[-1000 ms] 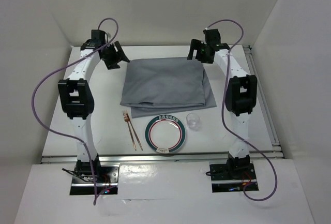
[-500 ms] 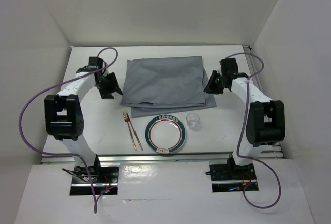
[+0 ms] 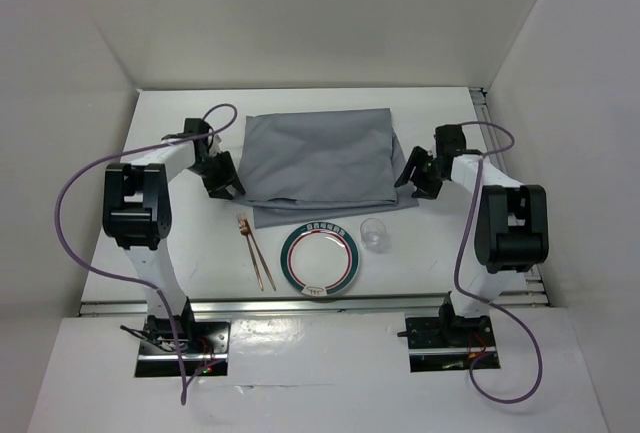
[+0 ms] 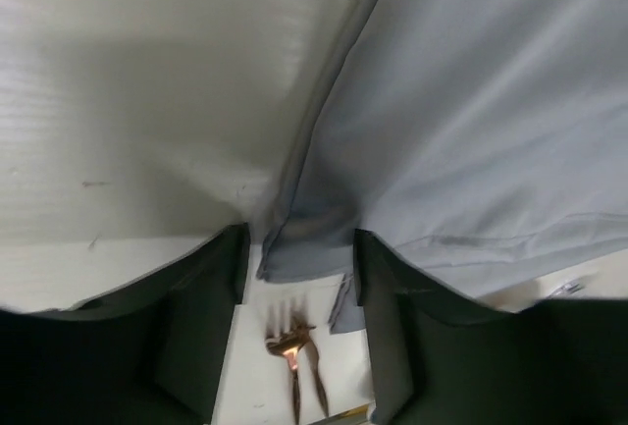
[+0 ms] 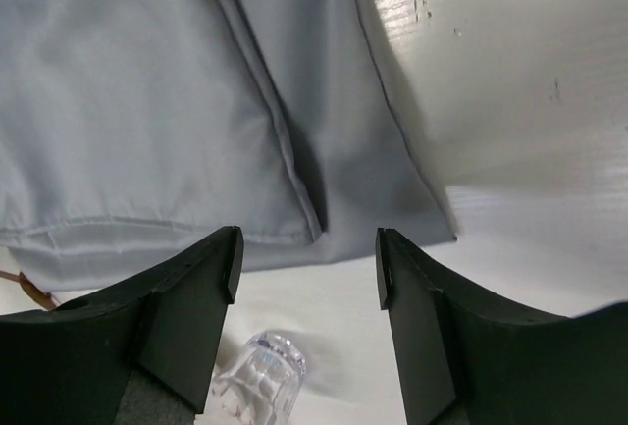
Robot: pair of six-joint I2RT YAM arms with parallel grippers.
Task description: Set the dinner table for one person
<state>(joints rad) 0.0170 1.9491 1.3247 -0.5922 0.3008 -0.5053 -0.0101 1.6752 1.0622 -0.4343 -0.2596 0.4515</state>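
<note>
The mat's top layer ends short of my right gripper's fingers, so my right gripper needs to shift left in the top view next and lower onto the near corner of the mat's top layer (image 3: 394, 201) (image 5: 308, 231).
The dinner table (image 3: 180, 243) is the wide white tabletop. A grey cloth mat (image 3: 315, 163) lies folded on its middle. My left gripper (image 3: 222, 178) is low at the mat's near left corner; in the left wrist view its jaws (image 4: 299, 239) are open and straddle that corner (image 4: 304, 253). My right gripper (image 3: 413, 175) is at the mat's near right corner, and its jaws (image 5: 308, 239) stand open just short of the mat's edge (image 5: 373, 219). Neither holds anything.
In front of the mat sit a green-rimmed plate (image 3: 319, 259), a clear glass (image 3: 373, 234) (image 5: 257, 381) to its right, and copper cutlery (image 3: 256, 251) (image 4: 291, 346) to its left. White walls close in the table on three sides.
Both grippers have come from the mat's far corners down to its near corners. The mat, plate, glass and cutlery have not moved.
</note>
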